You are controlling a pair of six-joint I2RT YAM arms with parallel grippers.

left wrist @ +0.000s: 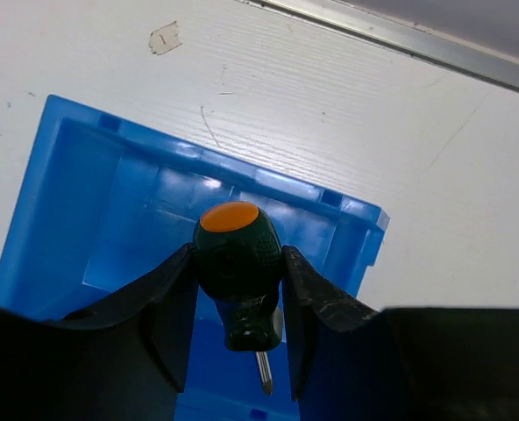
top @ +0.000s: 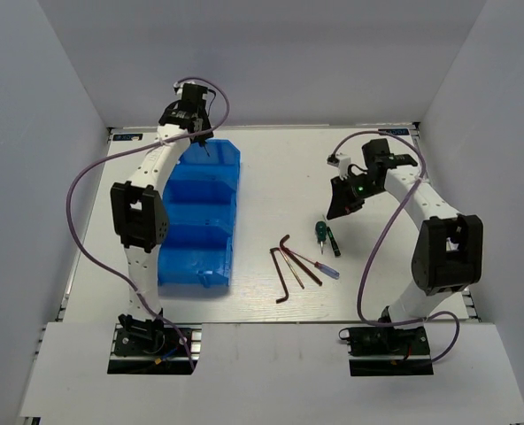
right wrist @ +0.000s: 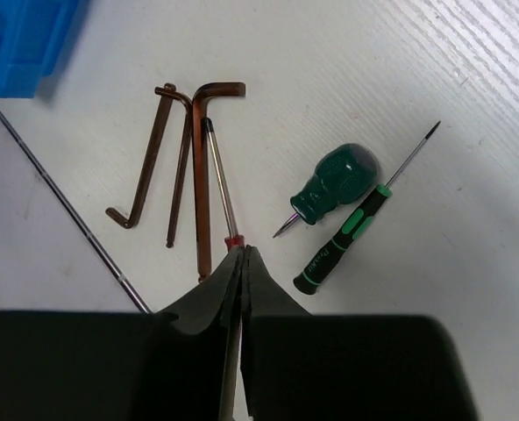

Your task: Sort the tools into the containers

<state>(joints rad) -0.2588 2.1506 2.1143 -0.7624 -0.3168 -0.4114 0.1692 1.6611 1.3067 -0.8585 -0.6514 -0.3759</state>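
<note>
The empty far section of the blue divided bin lies below my left gripper, so the gripper will lower the tip-down screwdriver toward that section's bottom and release it there.
My left gripper (top: 200,140) is shut on a stubby dark-green screwdriver with an orange cap (left wrist: 239,254), held tip-down over the far compartment of the blue divided bin (top: 235,190), which also shows in the left wrist view (left wrist: 110,202). My right gripper (top: 343,205) is shut and empty above the table, its closed fingertips (right wrist: 244,250) over the loose tools. Below it lie several brown hex keys (right wrist: 198,158), the red-and-blue screwdriver (top: 319,266), a second stubby green screwdriver (right wrist: 337,180) and a thin black-and-green screwdriver (right wrist: 347,237).
A corner of the bin (right wrist: 23,44) shows at the upper left of the right wrist view. A metal rail (left wrist: 400,35) runs along the table's far edge, just beyond the bin. Purple cables (top: 76,204) loop beside both arms. White walls enclose the table.
</note>
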